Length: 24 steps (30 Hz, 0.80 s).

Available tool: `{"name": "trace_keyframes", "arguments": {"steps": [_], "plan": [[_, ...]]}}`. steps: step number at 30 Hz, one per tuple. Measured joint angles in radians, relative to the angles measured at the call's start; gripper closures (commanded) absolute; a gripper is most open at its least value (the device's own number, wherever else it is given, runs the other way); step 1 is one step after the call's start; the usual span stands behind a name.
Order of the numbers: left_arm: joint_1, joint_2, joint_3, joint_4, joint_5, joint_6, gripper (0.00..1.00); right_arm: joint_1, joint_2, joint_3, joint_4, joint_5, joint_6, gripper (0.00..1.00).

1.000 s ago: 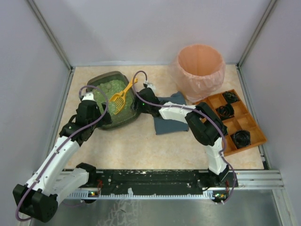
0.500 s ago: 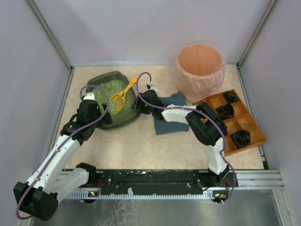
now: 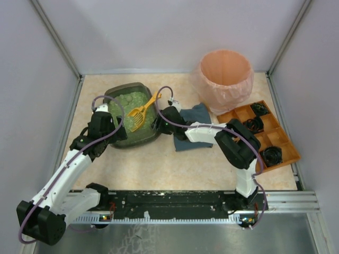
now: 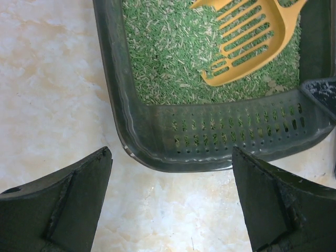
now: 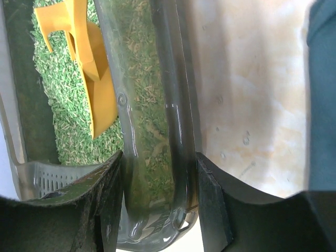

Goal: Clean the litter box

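Next, my right gripper will drag the box [image 3: 127, 87] back toward my base and toward the blue cloth, since the box sits far out atop the table, its rim held.
The litter box [image 3: 127, 87] is a dark grey tray of green litter at the back left of the table. A yellow scoop [image 3: 139, 114] lies in it. My right gripper [image 3: 158, 123] is shut on the box's right rim [image 5: 157, 131], one finger inside the wall and one outside. The scoop [image 5: 97, 94] lies just past the inner finger. My left gripper [image 3: 116, 132] hangs open over bare table beside the box's near-left corner [image 4: 210, 152], with nothing between its fingers [image 4: 79, 194].
A blue cloth [image 3: 190, 129] lies right of the box, under my right arm. A round pink-lined bin [image 3: 225, 74] stands at the back right. An orange compartmented tray [image 3: 265, 135] with black items sits along the right wall.
My right gripper has closed onto the box's right rim and shifted toward the near side. The litter box has turned and slid slightly right. The left gripper stays open.
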Motion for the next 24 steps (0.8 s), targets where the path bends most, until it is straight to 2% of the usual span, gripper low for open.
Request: {"name": "trace_keyframes", "arguments": {"steps": [9,17,20,24], "plan": [[0.0,-0.019,0.0,0.0,-0.002,0.0,0.0,0.029,-0.191,-0.215,-0.035,0.032,0.031,0.69],[0.0,-0.027,0.0,0.0,-0.002,0.0,0.0,0.077,-0.492,-0.484,-0.127,0.063,0.078,0.67],[0.0,-0.029,0.0,0.0,-0.001,0.0,0.0,0.092,-0.63,-0.581,-0.179,0.066,0.098,0.58],[0.0,-0.035,0.0,0.001,0.007,0.008,0.0,0.098,-0.818,-0.674,-0.282,0.065,0.102,0.34]]}}
